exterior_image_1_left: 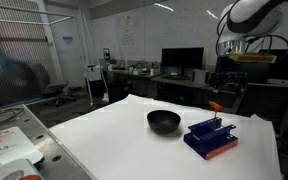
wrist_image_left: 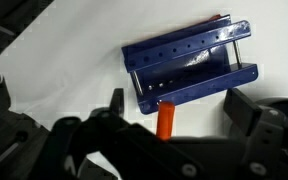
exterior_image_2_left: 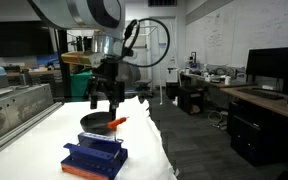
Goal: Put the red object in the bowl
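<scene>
My gripper should move down next until its open fingers are around the red piece atop the stem [exterior_image_1_left: 215, 106] [wrist_image_left: 165, 121], since that piece is below my gripper, between the spread fingers.
The red object [wrist_image_left: 166, 120] is a small orange-red piece. In an exterior view [exterior_image_1_left: 215, 105] it sits on a thin dark stem that rises from the blue rack [exterior_image_1_left: 211, 138]. The black bowl [exterior_image_1_left: 164, 121] stands on the white table just beside the rack. It also shows in an exterior view [exterior_image_2_left: 96, 122], with the red object [exterior_image_2_left: 118, 122] at its edge. My gripper [wrist_image_left: 181, 105] is open above the rack [wrist_image_left: 189, 62]. The red piece is between its spread fingers, nearer one finger, and neither finger touches it. The gripper [exterior_image_2_left: 104, 100] hangs just over the bowl and rack.
The white table [exterior_image_1_left: 114, 135] has free surface around the bowl. A metal bench with papers [exterior_image_1_left: 9, 140] stands beside it. Desks with monitors [exterior_image_1_left: 182, 60] line the back. The table's edge [exterior_image_2_left: 159, 140] drops off close to the rack [exterior_image_2_left: 94, 156].
</scene>
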Available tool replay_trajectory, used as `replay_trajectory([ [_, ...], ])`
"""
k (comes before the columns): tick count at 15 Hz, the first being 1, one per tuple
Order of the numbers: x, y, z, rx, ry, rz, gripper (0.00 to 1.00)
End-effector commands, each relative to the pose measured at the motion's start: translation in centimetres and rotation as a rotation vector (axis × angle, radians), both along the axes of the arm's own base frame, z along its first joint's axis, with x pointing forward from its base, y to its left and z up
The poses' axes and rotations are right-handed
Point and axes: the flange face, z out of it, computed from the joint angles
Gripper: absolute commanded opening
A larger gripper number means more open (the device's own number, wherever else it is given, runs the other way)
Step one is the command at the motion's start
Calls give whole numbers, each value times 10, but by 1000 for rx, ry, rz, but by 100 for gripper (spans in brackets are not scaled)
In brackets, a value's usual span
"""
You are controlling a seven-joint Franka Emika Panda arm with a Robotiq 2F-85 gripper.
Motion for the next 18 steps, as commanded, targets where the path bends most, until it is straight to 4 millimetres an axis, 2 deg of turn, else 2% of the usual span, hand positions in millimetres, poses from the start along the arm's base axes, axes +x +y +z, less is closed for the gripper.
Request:
replay_trajectory([
  [1,25,-12,-26,40,-65,17,100],
  [5,37,-19,-55,30,-63,37,100],
  [7,37,-20,-63,29,-42,44,74],
  [11,35,-17,-66,32,-33,66,42],
  [16,34,-17,-56,30,-41,82,4],
  [17,33,-17,-53,29,-41,86,1],
  [18,31,-16,-46,20,-40,86,6],
])
